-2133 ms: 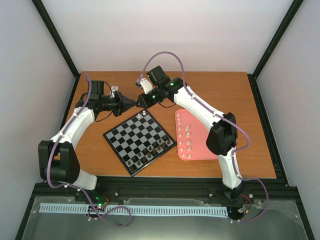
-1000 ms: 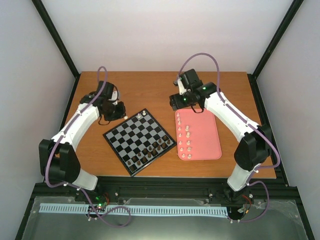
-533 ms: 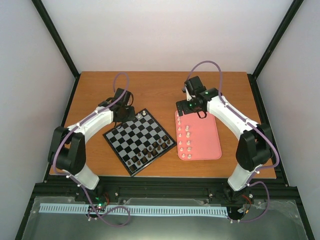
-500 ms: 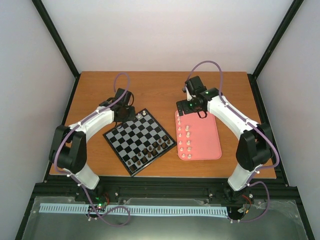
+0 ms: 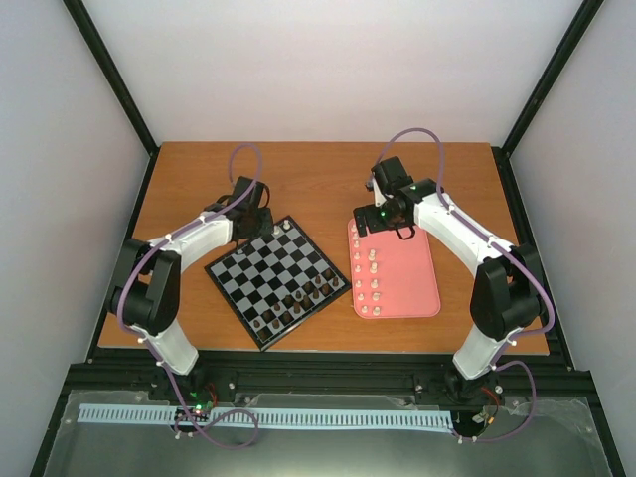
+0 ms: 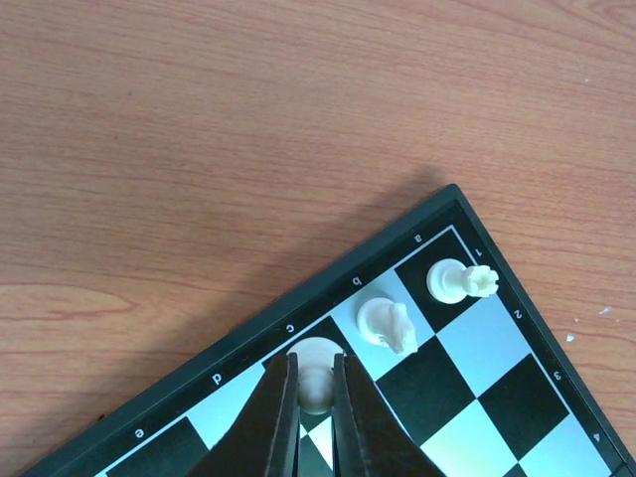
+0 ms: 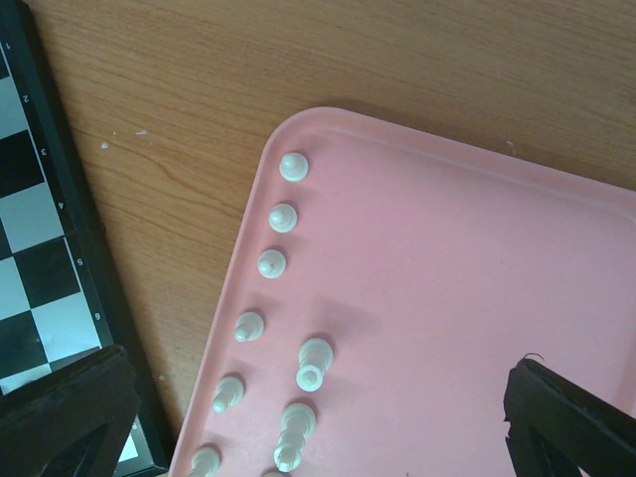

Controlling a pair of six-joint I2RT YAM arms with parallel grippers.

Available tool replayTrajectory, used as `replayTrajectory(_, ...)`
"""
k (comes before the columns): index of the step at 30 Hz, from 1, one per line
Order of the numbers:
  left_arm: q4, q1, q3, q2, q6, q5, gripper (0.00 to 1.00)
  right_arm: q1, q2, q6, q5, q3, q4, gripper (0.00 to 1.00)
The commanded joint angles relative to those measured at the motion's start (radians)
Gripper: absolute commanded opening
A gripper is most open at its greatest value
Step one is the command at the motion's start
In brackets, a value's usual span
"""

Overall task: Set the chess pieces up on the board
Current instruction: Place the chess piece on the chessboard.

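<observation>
The cream chess piece already has its round base over the black square marked c (image 5: 266, 238) beside the knight, so my left gripper should lower the piece onto that square.
The board (image 5: 260, 266) lies at mid-table with a cream rook (image 6: 457, 281) and knight (image 6: 388, 326) on its far corner squares. My left gripper (image 6: 315, 364) is shut on a cream chess piece (image 6: 316, 390), whose round base is over the black square marked c beside the knight. In the top view the left gripper (image 5: 260, 231) is at the board's far edge. My right gripper (image 7: 318, 397) is open wide over the far-left part of the pink tray (image 7: 447, 278), above cream chess pieces (image 7: 283, 217) standing in a column, and holds nothing.
Dark brown pieces (image 5: 298, 301) fill the board's near rows. The pink tray (image 5: 409, 273) lies right of the board with two short columns of cream pieces (image 5: 375, 266) along its left side. Black frame posts edge the wooden table (image 5: 298, 174).
The left arm has come down at the board's far corner, still shut on its piece. The right gripper has opened wide and come down over the tray's far-left corner.
</observation>
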Motion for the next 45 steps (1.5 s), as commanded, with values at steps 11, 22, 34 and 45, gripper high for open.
replayTrajectory(11,0.056,-0.012,-0.009,0.057,-0.023,0.027,0.01,-0.013,-0.034,0.011,-0.012,-0.023,0.020,1.00)
replayTrajectory(22,0.040,-0.017,0.002,0.081,-0.025,0.025,0.01,-0.015,-0.036,0.013,-0.026,-0.036,0.026,1.00)
replayTrajectory(34,0.026,-0.018,0.012,0.093,-0.019,0.032,0.01,-0.016,-0.037,0.012,-0.035,-0.039,0.025,1.00)
replayTrajectory(45,0.010,-0.018,-0.009,0.080,-0.015,0.036,0.12,-0.016,-0.033,0.016,-0.049,-0.041,0.027,1.00)
